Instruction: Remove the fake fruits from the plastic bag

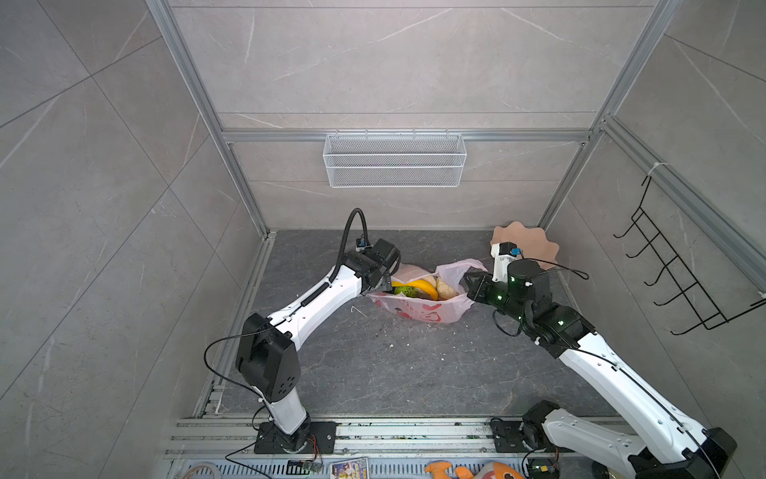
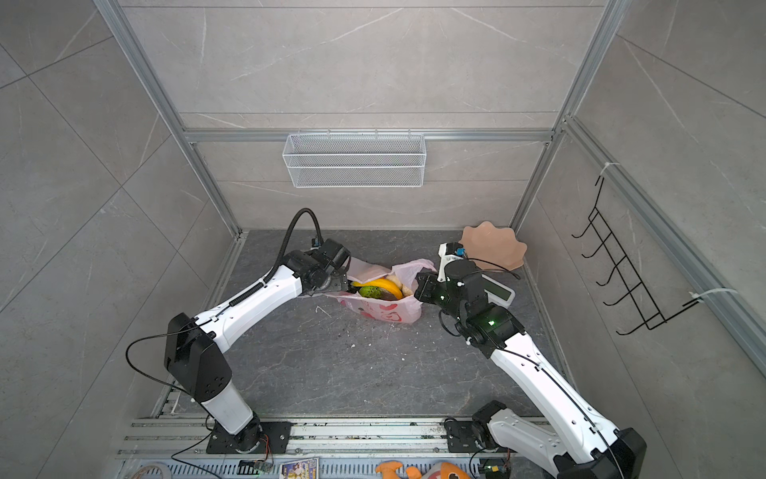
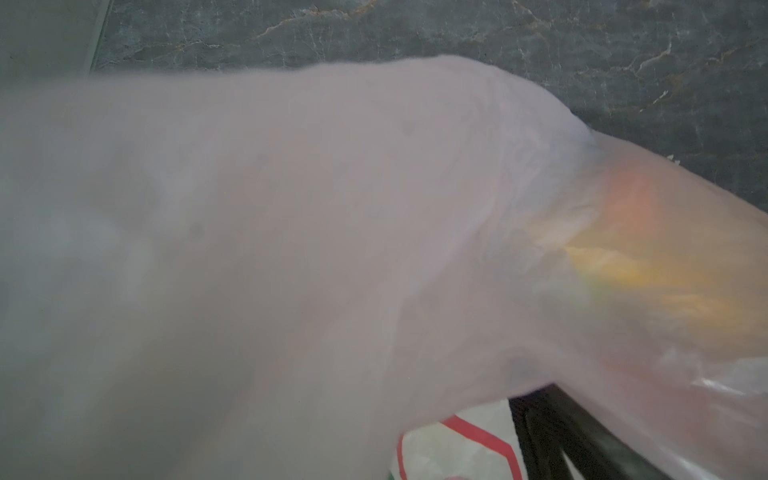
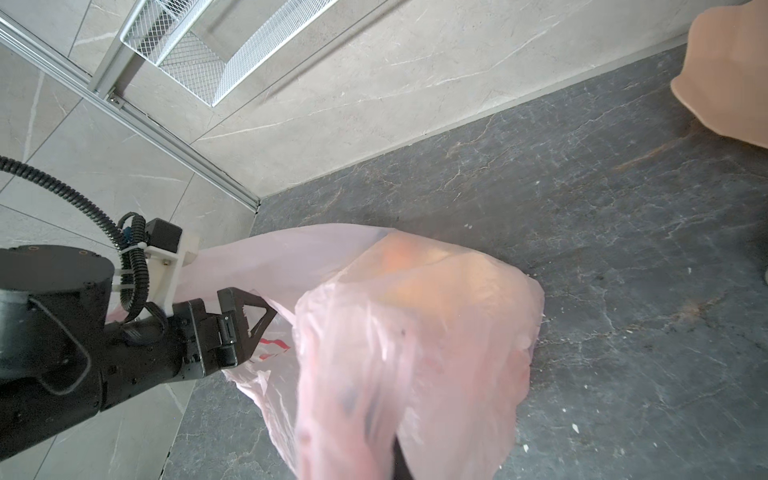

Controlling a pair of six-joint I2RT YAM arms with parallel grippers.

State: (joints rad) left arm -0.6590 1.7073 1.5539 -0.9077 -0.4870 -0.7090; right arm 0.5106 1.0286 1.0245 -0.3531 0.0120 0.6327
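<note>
My right gripper next draws the bag's bunched film away from my left gripper and toward the peach dish (image 1: 521, 239) (image 4: 732, 76), then releases it, because the bag's opening crowds the fruits.
The pale-pink plastic bag (image 1: 418, 312) (image 2: 385, 312) lies mid-table with its mouth pulled open. Inside show the fake fruits: a yellow banana (image 1: 423, 286) (image 2: 383, 285), a green piece (image 1: 404, 291) and a cream lump (image 1: 447, 288). My left gripper (image 1: 385, 284) (image 2: 342, 285) sits at the bag's left rim, open. One black finger (image 3: 557, 432) (image 4: 245, 313) shows beside the printed panel. Bag film (image 3: 332, 228) covers most of the left wrist view. My right gripper (image 1: 470, 280) (image 2: 419, 280) is shut on the bag's right side, where the film (image 4: 415, 332) bunches.
A peach wavy-edged dish (image 1: 528, 242) (image 4: 731, 75) lies at the back right, close behind the right arm. A white wire basket (image 1: 393, 159) hangs on the back wall, and a black hook rack (image 1: 679, 273) on the right wall. An orange plush toy (image 1: 476, 470) lies at the front edge.
</note>
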